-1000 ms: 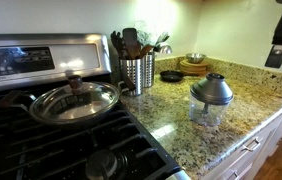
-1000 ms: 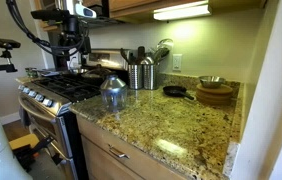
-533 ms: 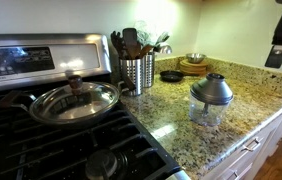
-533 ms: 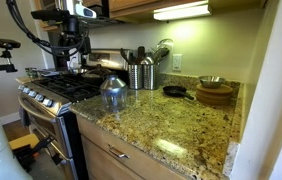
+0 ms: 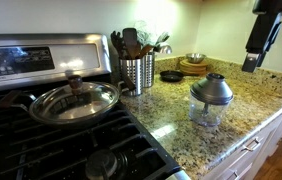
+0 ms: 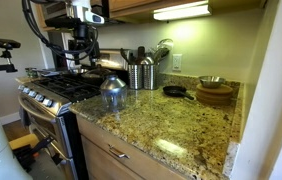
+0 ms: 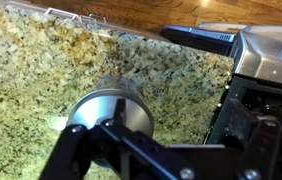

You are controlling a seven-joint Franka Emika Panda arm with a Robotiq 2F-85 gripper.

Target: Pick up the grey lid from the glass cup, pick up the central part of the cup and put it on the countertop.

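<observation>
The robot's gripper needs to move over the grey lid next and go down to its knob [image 5: 214, 77] [image 7: 110, 113], because the lid is still off to the left in the wrist view.
The grey lid [image 5: 212, 89] sits on the glass cup [image 5: 208, 112] on the speckled countertop [image 5: 171, 110]. Both also show in an exterior view, the lid [image 6: 113, 82] above the cup [image 6: 113, 99], near the stove edge. The top rim of the cup is hidden under the lid. My gripper [image 5: 253, 62] hangs high above the counter, apart from the cup, and also shows above the stove side [image 6: 81, 60]. In the wrist view the lid [image 7: 109, 108] lies below, near the left finger of my gripper [image 7: 161, 150], which is open and empty.
A ribbed steel utensil holder [image 5: 136, 72] stands behind the cup. A pan with a glass lid [image 5: 74, 100] sits on the black stove [image 5: 41, 140]. A small black skillet [image 5: 171, 76] and wooden bowls [image 5: 194, 65] are at the back.
My arm has moved from the frame's edge toward the cup and a little lower. The lid and cup have not moved.
</observation>
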